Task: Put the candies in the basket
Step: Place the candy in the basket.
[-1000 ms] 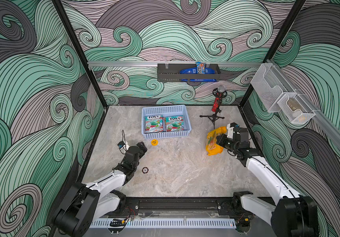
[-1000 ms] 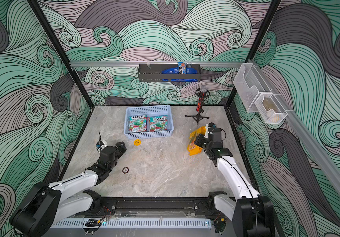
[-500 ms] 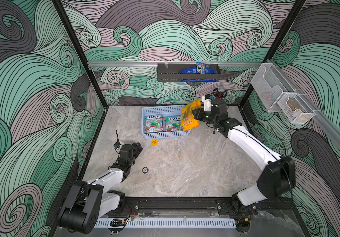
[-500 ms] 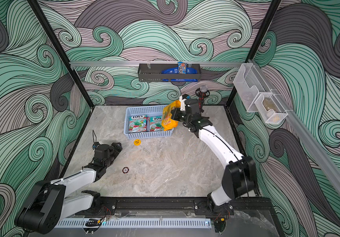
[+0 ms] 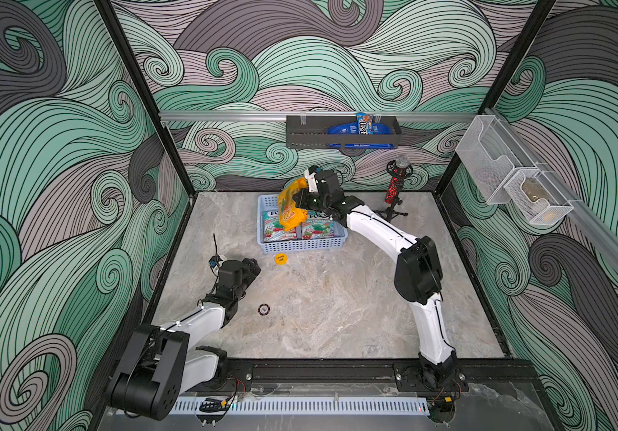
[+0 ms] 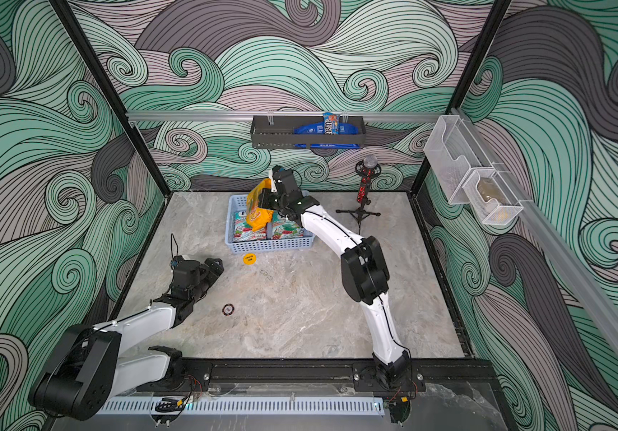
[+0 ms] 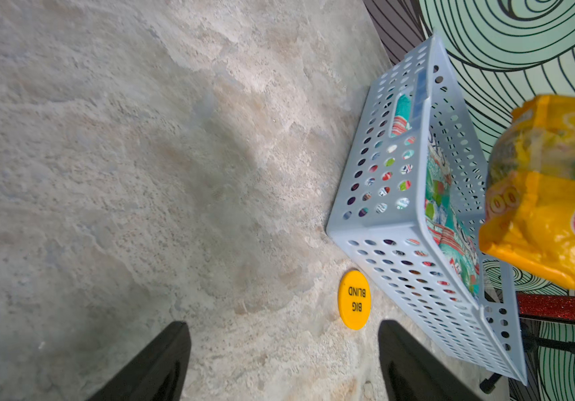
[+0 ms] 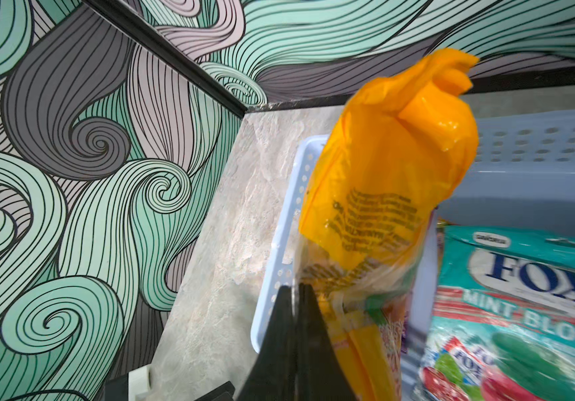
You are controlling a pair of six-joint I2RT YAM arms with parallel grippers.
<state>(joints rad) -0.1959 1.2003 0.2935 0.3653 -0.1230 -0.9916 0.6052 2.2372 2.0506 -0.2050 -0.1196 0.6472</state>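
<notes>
The robot will next move its right gripper down and across toward the basket half behind the yellow disc [image 5: 273, 226], which lies below it, to release the yellow candy bag hanging above.
The light blue perforated basket [image 5: 301, 246] [image 6: 272, 244] [image 7: 383, 173] [image 8: 522, 145] stands at the back middle of the table. Two teal FOX'S candy bags [image 5: 279, 231] [image 5: 318, 227] [image 6: 249, 231] [image 8: 522, 295] lie flat in it. My right gripper [image 5: 301, 197] [image 6: 266, 196] [image 8: 293, 288] is shut on an edge of the yellow candy bag [image 5: 290, 209] [image 6: 259, 211] [image 7: 549, 208] [image 8: 393, 180]. That bag hangs above the basket's left half. Low over the table's left side, my left gripper [image 5: 253, 266] [image 6: 217, 266] [image 7: 284, 330] is open and holds nothing.
A round yellow disc [image 5: 280, 258] [image 7: 354, 300] lies just in front of the basket. A small dark chip [image 5: 263, 309] lies nearer the front. A red microphone on a tripod [image 5: 397, 179] stands right of the basket. A dark shelf tray [image 5: 307, 136] and wire-mesh bins [image 5: 505, 175] hang on the walls.
My right arm swung from the table's right side to above the basket, carrying the yellow bag. My left arm drew back a little and its jaws narrowed slightly.
</notes>
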